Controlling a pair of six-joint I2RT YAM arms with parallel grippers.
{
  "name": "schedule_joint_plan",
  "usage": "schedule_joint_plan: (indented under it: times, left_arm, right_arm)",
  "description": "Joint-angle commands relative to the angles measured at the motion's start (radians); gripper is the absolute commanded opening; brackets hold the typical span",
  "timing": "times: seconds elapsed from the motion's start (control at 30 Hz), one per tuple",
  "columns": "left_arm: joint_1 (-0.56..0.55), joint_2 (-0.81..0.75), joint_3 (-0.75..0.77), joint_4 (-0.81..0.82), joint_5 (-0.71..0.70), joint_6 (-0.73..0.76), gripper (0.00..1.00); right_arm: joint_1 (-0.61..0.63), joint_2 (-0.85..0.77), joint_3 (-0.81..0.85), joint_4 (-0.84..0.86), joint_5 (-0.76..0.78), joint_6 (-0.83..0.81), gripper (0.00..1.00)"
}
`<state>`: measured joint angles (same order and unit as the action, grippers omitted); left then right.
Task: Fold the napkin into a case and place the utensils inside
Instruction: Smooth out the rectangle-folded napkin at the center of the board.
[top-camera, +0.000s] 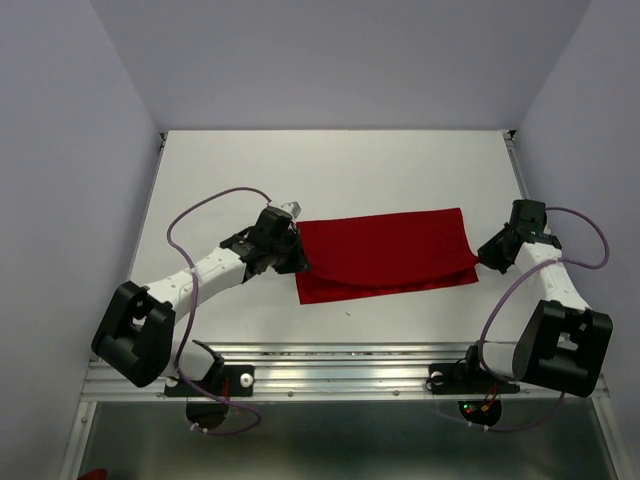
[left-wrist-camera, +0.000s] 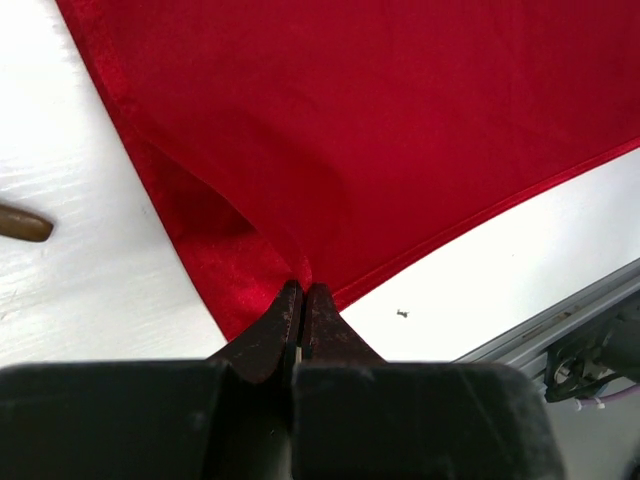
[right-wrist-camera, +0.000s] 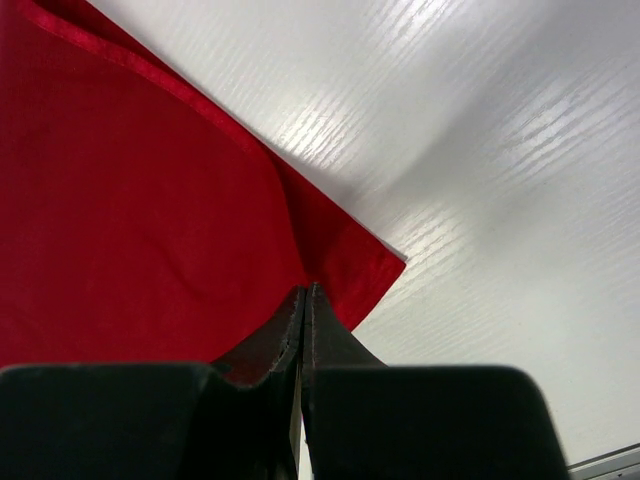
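Observation:
A part of the napkin's bottom layer still shows uncovered, so the left gripper should next move back and down onto that layer's near corner (top-camera: 303, 299) (left-wrist-camera: 232, 322) and release the napkin.
The red napkin (top-camera: 385, 250) lies doubled over as a wide strip across the middle of the white table (top-camera: 340, 170). My left gripper (top-camera: 299, 262) is shut on its left end, and the cloth (left-wrist-camera: 380, 130) puckers into folds right at the closed tips (left-wrist-camera: 303, 290). My right gripper (top-camera: 479, 257) is shut on the right end, beside a corner of the napkin (right-wrist-camera: 130, 220), with the tips (right-wrist-camera: 306, 292) pinched together. A brown wooden utensil end (left-wrist-camera: 20, 222) pokes in at the left edge of the left wrist view. I see no utensils in the top view.
An aluminium rail (top-camera: 340, 365) runs along the table's near edge behind both arm bases. Pale walls close in the table at the back and both sides. A tiny dark speck (left-wrist-camera: 402, 314) lies on the table near the napkin's front edge.

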<state>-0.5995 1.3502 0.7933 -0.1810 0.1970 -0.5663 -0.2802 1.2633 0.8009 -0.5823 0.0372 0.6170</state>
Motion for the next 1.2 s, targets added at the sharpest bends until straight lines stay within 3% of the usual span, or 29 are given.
schedule_joint_plan:
  times: [0.0,0.3,0.63,1.17]
  left_arm:
    - [0.001,0.004,0.012,0.058,0.027,-0.001,0.00]
    - [0.003,-0.035,0.216,-0.095,-0.007,0.068,0.00]
    - [0.000,-0.094,0.029,0.015,0.142,0.029,0.00]
    - [-0.005,0.004,-0.048,0.126,0.139,0.028,0.00]
  right_arm:
    - [0.003,-0.021,0.003,0.044,0.027,-0.013,0.01]
    - [0.003,-0.074,0.119,-0.002,0.027,-0.014,0.00]
    - [0.003,-0.088,0.017,0.005,0.066,-0.022,0.01]
    - [0.003,-0.044,-0.065,0.072,0.084,-0.028,0.01]
